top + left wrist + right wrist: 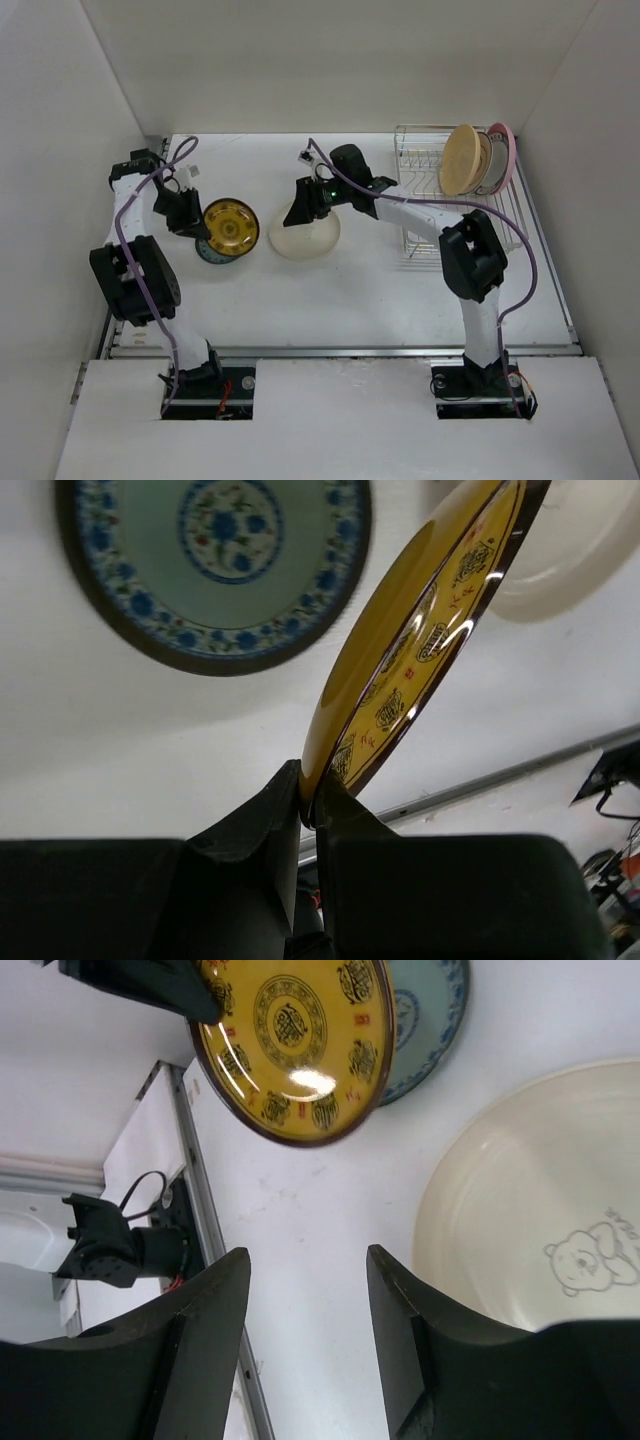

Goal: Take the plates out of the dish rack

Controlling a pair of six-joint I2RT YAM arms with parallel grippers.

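The small blue patterned plate (210,251) (226,535) lies flat and empty below the left gripper, so the gripper will next lower the tilted yellow-and-black plate down onto it and release the yellow-and-black plate's rim.
My left gripper (312,800) is shut on the rim of a yellow-and-black patterned plate (420,630), holding it tilted above the table. A small blue patterned plate (210,251) lies flat just under and beside it. Right of these, a cream plate (305,236) with a bear drawing rests on the table. My right gripper (308,1260) hangs open over the cream plate's left edge (540,1240), gripping nothing. At the back right, the silver wire dish rack (425,240) holds a tan plate (461,158), a dark-rimmed plate behind it and a pink plate (504,148), all upright.
White walls close in the table on the left, back and right. A metal rail (340,351) runs along the table's near edge. Purple cables loop off both arms.
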